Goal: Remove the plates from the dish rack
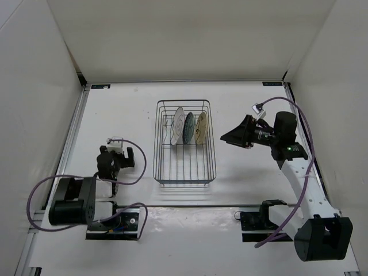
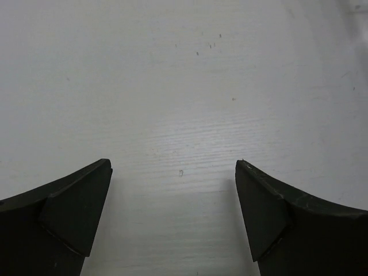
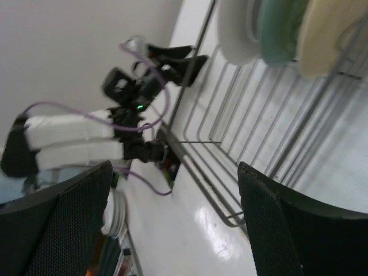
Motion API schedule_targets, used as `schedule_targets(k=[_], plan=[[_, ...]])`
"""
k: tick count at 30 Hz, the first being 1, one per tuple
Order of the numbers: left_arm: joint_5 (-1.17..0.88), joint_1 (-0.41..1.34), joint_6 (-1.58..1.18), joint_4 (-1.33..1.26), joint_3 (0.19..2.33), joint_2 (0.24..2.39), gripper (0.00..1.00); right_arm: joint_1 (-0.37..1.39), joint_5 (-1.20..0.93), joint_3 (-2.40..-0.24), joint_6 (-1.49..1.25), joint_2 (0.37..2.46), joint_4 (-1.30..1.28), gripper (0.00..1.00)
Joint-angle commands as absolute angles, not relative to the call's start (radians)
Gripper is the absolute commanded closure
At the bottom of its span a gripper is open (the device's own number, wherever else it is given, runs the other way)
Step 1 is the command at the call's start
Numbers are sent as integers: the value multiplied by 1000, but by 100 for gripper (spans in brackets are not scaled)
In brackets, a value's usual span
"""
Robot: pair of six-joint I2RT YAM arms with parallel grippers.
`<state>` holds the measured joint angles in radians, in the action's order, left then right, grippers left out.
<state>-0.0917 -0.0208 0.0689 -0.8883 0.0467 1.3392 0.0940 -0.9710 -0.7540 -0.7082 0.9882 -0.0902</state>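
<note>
The cream-tan plate stands nearest, so my right gripper will swing outward and to the left in the top view and tip down onto the cream-tan plate's far rim [image 1: 203,115].
The dark wire dish rack [image 1: 184,172] stands mid-table. Three plates stand on edge in its far half: the white one [image 1: 176,126] on the left, the teal-blue one [image 1: 188,127] in the middle, the cream-tan one [image 1: 201,127] on the right. My right gripper [image 1: 225,138] is open and empty, just right of the rack, pointing at it. Its wrist view shows the rack wires [image 3: 253,132] and the white [image 3: 236,29], teal [image 3: 279,26] and cream [image 3: 330,31] plates. My left gripper [image 1: 118,154] is open and empty, left of the rack, over bare table [image 2: 184,115].
White walls enclose the table on the left, back and right. The left arm's base [image 1: 129,221] and the right arm's base [image 1: 319,233] sit at the near edge. Purple cables loop beside both arms.
</note>
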Motion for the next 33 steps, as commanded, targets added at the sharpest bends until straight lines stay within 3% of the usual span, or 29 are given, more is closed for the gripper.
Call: schedule_targets(k=[1,6,12,16,17,21,27,33], plan=[[-66,-32,46,-760,-95,1148,1,95,-808,-844,-580,968,-343,10],[-6,-11,-58,-169,139,785,1,92,-825,-903,-541,1031,-370,10],[-23,-9,-200,363,621,670,1,115,-821,-1019,-614,1121,-241,10],[-130,-9,-166,614,849,722,1,167,-691,-1149,-537,1219,-332,30],[-143,-11,-149,683,880,733,1,184,-663,-1173,-525,1257,-354,30],[-167,-8,-107,776,931,770,1,287,-442,-1328,-425,1373,-517,38],[-19,57,-159,724,738,666,1,403,-183,-1440,-310,1517,-643,42],[-23,57,-147,809,811,733,1,504,-5,-1541,-284,1633,-686,43]])
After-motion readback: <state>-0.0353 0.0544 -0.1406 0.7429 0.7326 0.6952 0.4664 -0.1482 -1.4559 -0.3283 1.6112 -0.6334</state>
